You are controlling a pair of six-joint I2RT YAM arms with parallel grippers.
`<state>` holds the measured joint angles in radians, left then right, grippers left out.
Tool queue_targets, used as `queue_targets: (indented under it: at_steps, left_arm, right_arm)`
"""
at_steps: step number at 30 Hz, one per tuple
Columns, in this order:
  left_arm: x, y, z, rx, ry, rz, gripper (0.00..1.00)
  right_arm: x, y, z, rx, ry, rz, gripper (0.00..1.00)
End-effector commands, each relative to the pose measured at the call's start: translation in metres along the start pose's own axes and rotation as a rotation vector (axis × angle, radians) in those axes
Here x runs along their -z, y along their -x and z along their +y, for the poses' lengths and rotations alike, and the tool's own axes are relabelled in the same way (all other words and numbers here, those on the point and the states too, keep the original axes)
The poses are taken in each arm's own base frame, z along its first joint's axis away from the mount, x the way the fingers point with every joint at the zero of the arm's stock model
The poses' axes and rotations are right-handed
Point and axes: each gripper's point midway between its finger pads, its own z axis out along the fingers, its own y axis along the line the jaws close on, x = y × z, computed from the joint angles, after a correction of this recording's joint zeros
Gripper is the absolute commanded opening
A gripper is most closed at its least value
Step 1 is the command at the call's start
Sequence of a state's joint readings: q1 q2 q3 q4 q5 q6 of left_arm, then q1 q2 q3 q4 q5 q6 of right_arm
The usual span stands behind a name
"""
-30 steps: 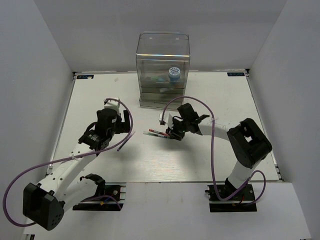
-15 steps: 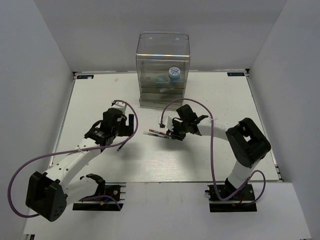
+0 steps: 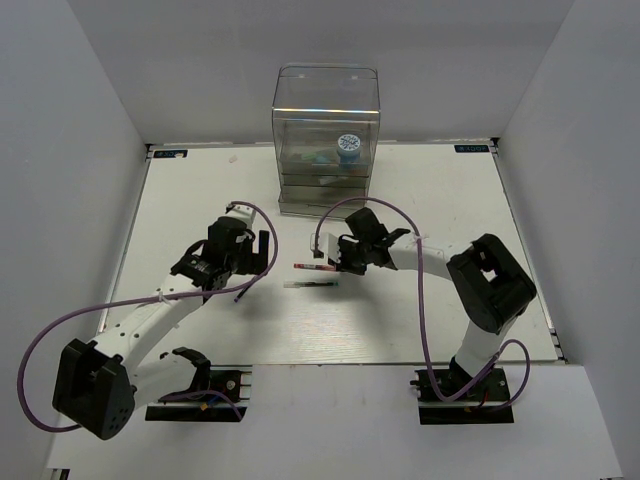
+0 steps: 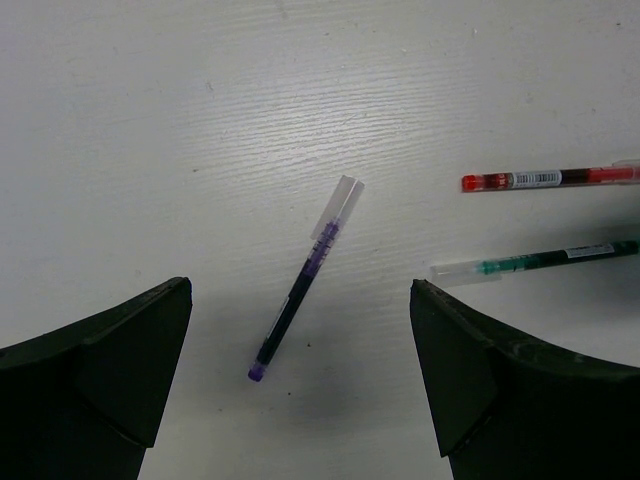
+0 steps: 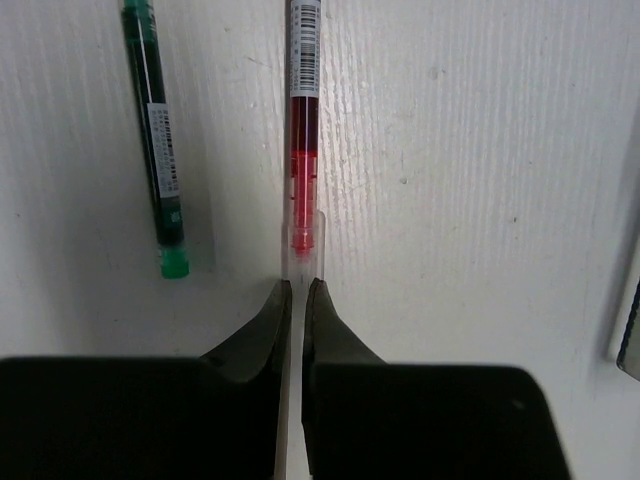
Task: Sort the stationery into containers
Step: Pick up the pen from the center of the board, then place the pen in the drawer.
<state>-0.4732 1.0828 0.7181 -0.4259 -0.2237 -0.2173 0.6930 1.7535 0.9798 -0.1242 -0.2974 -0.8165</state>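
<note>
The right gripper lifts the red pen next and carries it outward over the organiser's front drawer to release it, since the organiser is the only container here.
A red pen and a teal-green pen lie side by side at the table's middle. My right gripper is shut on the clear cap end of the red pen, with the green pen just to its left. A dark purple pen lies slanted under my left gripper, which is open and empty above it. In the left wrist view the purple pen lies between the spread fingers. The clear drawer organiser stands at the back, with the blue-white roll inside.
White walls close in the table on the left, right and back. Purple cables loop from both arms over the table. The red pen and the green pen lie to the right of the left gripper.
My left gripper has swung right and forward over the purple pen. My right gripper has shifted left, and the red and green pens now lie farther apart.
</note>
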Motion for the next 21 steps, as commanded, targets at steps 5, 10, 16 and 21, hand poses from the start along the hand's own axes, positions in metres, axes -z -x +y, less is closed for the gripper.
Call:
queue_targets:
  at_steps: [5, 10, 16, 21]
  left_arm:
    - [-0.008, -0.008, -0.004, -0.027, -0.013, 0.048, 1.00]
    - [-0.014, -0.018, -0.005, -0.037, -0.013, 0.094, 0.97]
    - [-0.022, -0.030, -0.008, -0.045, -0.024, 0.142, 0.96]
    - [-0.026, -0.037, -0.009, -0.052, -0.025, 0.181, 0.94]
  right_arm:
    - [0.039, 0.033, -0.067, 0.074, -0.243, 0.005, 0.00]
    - [0.070, 0.065, -0.123, 0.167, -0.444, -0.015, 0.00]
    - [0.088, 0.074, -0.173, 0.243, -0.604, 0.039, 0.00]
    - [0.076, 0.065, -0.204, 0.271, -0.644, 0.096, 0.00]
